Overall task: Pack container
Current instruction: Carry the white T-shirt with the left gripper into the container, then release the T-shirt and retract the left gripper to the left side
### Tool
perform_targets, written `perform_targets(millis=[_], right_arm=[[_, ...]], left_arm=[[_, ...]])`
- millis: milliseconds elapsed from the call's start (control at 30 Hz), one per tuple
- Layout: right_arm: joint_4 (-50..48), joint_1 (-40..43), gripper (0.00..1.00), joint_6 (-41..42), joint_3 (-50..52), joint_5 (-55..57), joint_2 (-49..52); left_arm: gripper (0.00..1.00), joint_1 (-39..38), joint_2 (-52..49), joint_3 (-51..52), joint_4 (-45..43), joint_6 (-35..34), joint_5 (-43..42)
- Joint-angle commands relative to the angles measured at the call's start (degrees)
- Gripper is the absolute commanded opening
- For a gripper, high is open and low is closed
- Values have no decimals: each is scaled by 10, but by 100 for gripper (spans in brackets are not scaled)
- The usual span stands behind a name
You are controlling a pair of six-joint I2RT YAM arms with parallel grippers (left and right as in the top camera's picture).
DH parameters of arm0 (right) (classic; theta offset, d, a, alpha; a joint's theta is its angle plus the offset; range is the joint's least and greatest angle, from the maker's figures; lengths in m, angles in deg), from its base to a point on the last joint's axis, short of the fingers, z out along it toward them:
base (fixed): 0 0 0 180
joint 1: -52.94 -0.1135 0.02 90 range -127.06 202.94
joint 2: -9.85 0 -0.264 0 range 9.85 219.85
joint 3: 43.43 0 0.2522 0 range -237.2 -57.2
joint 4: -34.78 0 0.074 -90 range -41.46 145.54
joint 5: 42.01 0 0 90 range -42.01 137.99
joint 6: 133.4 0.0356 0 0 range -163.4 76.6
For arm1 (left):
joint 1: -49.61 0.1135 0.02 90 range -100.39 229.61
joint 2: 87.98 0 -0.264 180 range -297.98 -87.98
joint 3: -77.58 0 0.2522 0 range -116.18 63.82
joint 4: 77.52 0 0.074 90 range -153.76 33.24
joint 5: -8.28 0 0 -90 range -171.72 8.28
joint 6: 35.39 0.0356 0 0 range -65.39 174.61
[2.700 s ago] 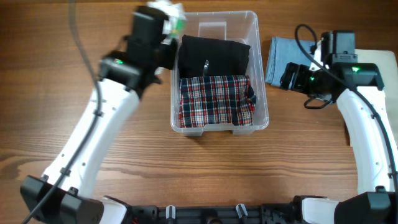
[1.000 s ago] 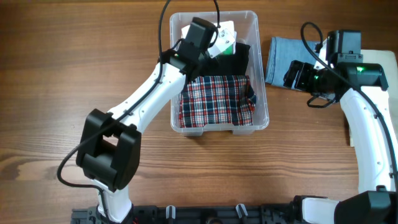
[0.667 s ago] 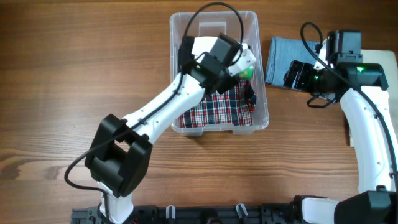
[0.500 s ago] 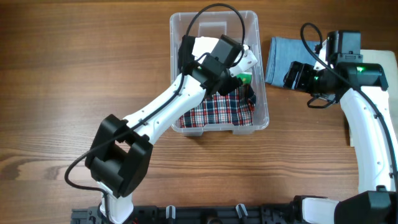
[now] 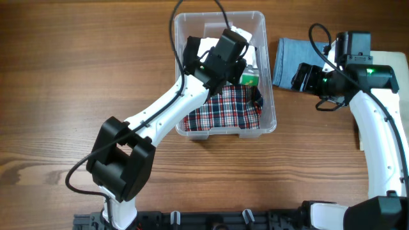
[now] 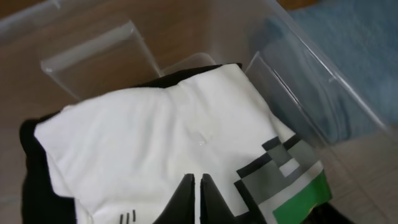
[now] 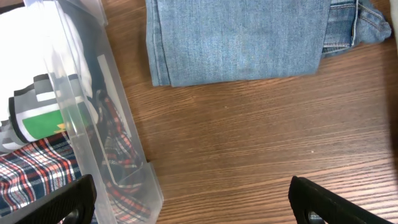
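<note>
Down and to the right in the overhead view, I will bring my right gripper onto the jeans' stitched end (image 7: 356, 25) by the folded beige cloth, because its edge borders bare wood.
The clear container (image 5: 269, 96) stands at the back middle of the table. In it, a white garment (image 6: 155, 137) with a grey, black and green print (image 5: 250, 77) lies over a black garment (image 6: 34, 180) at the far end. A red-and-blue plaid garment (image 5: 223, 112) fills the near end. My left gripper (image 6: 198, 186) hangs inside the container (image 6: 292, 74) just above the white garment, shut with nothing between its jaws; from overhead it (image 5: 238, 54) is at the middle of the far part. My right gripper (image 7: 193, 202) is open over bare wood between the container (image 7: 81, 118) and folded blue jeans (image 7: 242, 37).
The folded jeans (image 5: 287, 61) lie right of the container, partly under my right arm. A pale beige mat (image 5: 391, 61) sits at the table's right edge. Bare wood stretches left of and in front of the container.
My left gripper carried the white printed garment into the container and has let go of it. The right arm has not moved.
</note>
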Motion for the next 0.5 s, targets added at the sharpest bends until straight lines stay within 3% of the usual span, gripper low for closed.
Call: perform_targets(millis=[0,167,300,367,400,467], right_arm=[[-1,3,100,-11,7,-9,8],[-3,3,100,-11,9,-9,12],[-18,8,100,-11,9,-7,12],[-30,30,100,-10,9,-14,12],[-34,44,100,-12,9,-23,12],[-42,86,100,-12,9,-50,12]], left_arm=[[6,3,-33,-9,-3,-102,-1],[15,5,-112,-9,-3,-101,2],[18,21,-105,-9,-15,-101,21],[27,35,-73,-14,-17,-102,21],[40,40,-53,-16,-17,-102,21],[45,57,16,-17,-19,-102,21]])
